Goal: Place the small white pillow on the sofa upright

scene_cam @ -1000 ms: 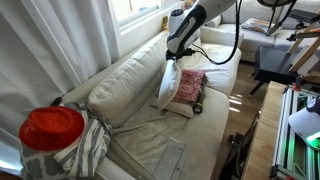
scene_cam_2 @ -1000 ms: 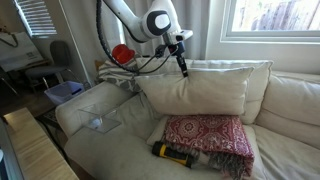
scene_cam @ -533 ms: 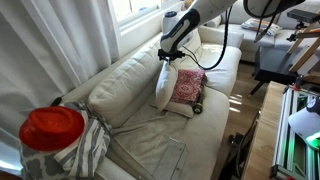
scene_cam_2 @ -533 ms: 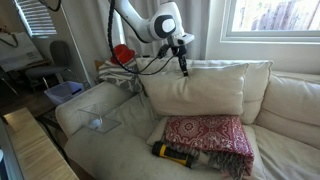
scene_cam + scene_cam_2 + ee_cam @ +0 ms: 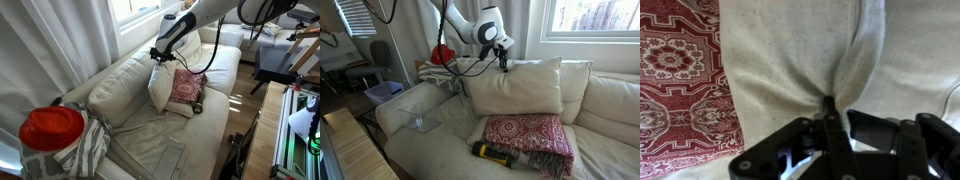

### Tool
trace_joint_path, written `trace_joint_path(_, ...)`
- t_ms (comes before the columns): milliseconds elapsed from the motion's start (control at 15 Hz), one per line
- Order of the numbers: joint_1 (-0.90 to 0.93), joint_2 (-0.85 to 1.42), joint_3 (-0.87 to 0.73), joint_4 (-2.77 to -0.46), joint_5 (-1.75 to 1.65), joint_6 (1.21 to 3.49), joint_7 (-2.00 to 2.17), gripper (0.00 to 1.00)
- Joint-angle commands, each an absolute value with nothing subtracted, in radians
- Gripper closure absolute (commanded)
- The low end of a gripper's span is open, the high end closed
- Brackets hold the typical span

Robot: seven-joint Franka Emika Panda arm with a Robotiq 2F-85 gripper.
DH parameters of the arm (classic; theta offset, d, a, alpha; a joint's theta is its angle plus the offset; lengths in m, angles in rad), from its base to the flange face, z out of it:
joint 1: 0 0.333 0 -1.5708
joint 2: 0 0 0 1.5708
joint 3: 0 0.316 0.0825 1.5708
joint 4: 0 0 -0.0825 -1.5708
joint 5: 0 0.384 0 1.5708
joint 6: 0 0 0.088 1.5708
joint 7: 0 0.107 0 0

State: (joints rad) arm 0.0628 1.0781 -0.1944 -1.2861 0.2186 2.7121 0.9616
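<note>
The held top edge of the small white pillow (image 5: 160,88) should come against the back cushions next, so my gripper should move outward and then open.
The small white pillow (image 5: 160,88) stands on edge on the sofa (image 5: 130,130), leaning toward the plump back cushions; it shows broad-side in an exterior view (image 5: 515,90). My gripper (image 5: 157,55) is shut on its top edge, near the middle (image 5: 503,67). In the wrist view the cream fabric (image 5: 800,50) bunches into a fold between my fingers (image 5: 838,108). The red patterned blanket (image 5: 187,87) lies flat on the seat right in front of it (image 5: 525,135) and shows in the wrist view (image 5: 675,70).
A yellow and black tool (image 5: 495,153) lies on the seat by the red blanket. A clear plastic box (image 5: 420,115) sits near the sofa's arm. A red-capped object on striped cloth (image 5: 52,128) stands in the foreground. A second white sofa (image 5: 225,40) is beyond the sofa.
My gripper has moved toward the sofa back with the pillow's top edge. The pillow now stands taller and leans closer to the back cushions.
</note>
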Motion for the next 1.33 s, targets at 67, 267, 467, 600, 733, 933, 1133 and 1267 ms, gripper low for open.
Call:
trace_joint_path(67,0.004,1.193,-0.143,-1.116,0.294,2.763,1.071,0.98)
trace_joint_path(267,-0.005,1.245,-0.143,-1.040,0.311,2.786,1.138,0.98)
trace_joint_path(467,-0.009,1.279,-0.144,-0.988,0.314,2.797,1.202,0.98)
trace_joint_path(600,-0.011,1.293,-0.157,-0.962,0.315,2.805,1.261,0.98)
trace_joint_path(733,-0.016,1.301,-0.173,-0.945,0.308,2.813,1.318,0.98)
trace_joint_path(933,-0.022,1.314,-0.187,-0.922,0.287,2.804,1.363,0.95)
trace_joint_path(1133,-0.011,1.342,-0.195,-0.897,0.252,2.784,1.349,0.60)
trace_joint_path(1267,-0.008,1.361,-0.191,-0.876,0.233,2.795,1.334,0.56)
